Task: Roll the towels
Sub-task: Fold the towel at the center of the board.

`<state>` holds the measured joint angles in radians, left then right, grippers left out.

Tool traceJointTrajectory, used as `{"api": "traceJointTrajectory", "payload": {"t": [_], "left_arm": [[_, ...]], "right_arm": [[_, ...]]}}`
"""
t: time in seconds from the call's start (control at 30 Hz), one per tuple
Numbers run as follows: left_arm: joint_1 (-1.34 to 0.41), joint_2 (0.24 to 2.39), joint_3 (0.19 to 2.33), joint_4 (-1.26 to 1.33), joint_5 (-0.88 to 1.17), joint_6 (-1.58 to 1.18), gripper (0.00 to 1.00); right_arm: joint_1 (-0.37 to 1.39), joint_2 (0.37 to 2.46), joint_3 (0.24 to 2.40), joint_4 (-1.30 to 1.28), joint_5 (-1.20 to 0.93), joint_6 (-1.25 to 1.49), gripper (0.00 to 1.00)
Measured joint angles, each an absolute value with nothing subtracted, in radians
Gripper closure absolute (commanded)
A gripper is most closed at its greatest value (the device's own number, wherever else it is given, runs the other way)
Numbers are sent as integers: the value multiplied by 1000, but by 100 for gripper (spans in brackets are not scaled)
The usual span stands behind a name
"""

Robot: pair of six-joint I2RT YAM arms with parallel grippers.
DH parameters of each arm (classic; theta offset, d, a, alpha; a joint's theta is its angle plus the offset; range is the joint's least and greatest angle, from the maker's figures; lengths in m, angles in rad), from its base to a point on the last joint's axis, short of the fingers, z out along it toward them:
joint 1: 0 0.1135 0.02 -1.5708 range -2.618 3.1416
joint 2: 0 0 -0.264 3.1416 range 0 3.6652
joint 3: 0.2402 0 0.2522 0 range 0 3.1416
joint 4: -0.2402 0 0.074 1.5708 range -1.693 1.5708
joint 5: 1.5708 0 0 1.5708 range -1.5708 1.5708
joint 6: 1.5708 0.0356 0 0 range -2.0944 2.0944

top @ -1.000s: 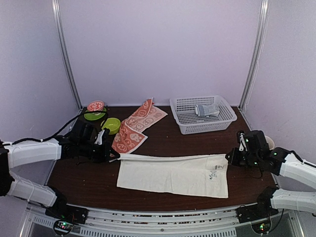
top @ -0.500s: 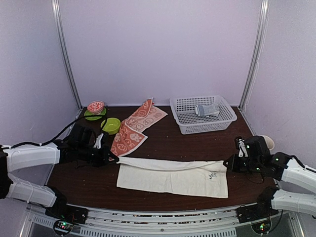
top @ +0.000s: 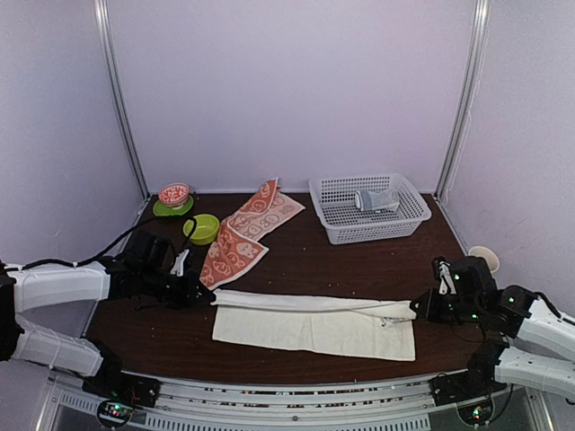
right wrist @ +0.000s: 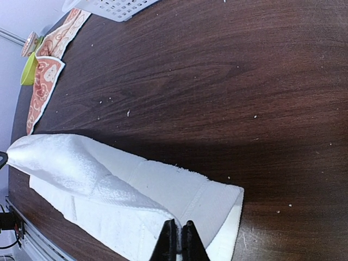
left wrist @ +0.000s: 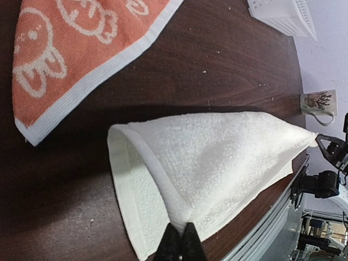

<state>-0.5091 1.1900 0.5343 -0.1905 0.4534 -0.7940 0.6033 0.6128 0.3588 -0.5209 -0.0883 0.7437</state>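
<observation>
The cream-white towel's lower layer shows an uncovered near strip [top: 402, 347] below my right gripper. I will pull the towel's held corner back and down onto it, then let go.
The cream-white towel [top: 310, 321] lies along the near part of the table, its far long edge lifted and folded toward the front. My left gripper [top: 208, 295] is shut on that edge at the towel's left corner [left wrist: 163, 179]. My right gripper [top: 417, 308] is shut on the same edge at the right corner [right wrist: 179, 206]. The fold hangs taut between both grippers, just above the lower layer. The orange-red towel [top: 247, 230] with white circles lies folded and twisted behind the left gripper, also seen in the left wrist view [left wrist: 70, 49] and the right wrist view [right wrist: 46, 76].
A white mesh basket [top: 368, 208] at the back right holds a pale grey-blue cloth bundle [top: 375, 199]. A green bowl [top: 203, 228] and a red patterned bowl on a green saucer [top: 173, 196] stand at the back left. A mug [left wrist: 318, 103] sits by the table's right edge.
Both grippers have carried the white towel's far edge toward the table's front, folding it over the lower layer. The visible towel strip has grown narrower.
</observation>
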Motion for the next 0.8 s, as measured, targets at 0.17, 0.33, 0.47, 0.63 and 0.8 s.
{"api": "traceJointTrajectory", "payload": {"t": [0.17,0.33,0.47,0.63,0.8], "left_arm": [[-509,1190,530,-195,468,-786,100],[-509,1190,509,-200,476,-783,100],[-509,1191,497,-203,477,-783,100],[-509,1193,497,-204,479,-782,100],[-509,1214,497,-204,490,-775,100]], "right_arm": [[624,600,356,-521,-107,740,100],[661,598,349,-529,-116,741,100],[686,586,336,-533,-115,752,100],[711,553,320,-553,-113,771,100],[719,520,313,-579,-102,786,100]]}}
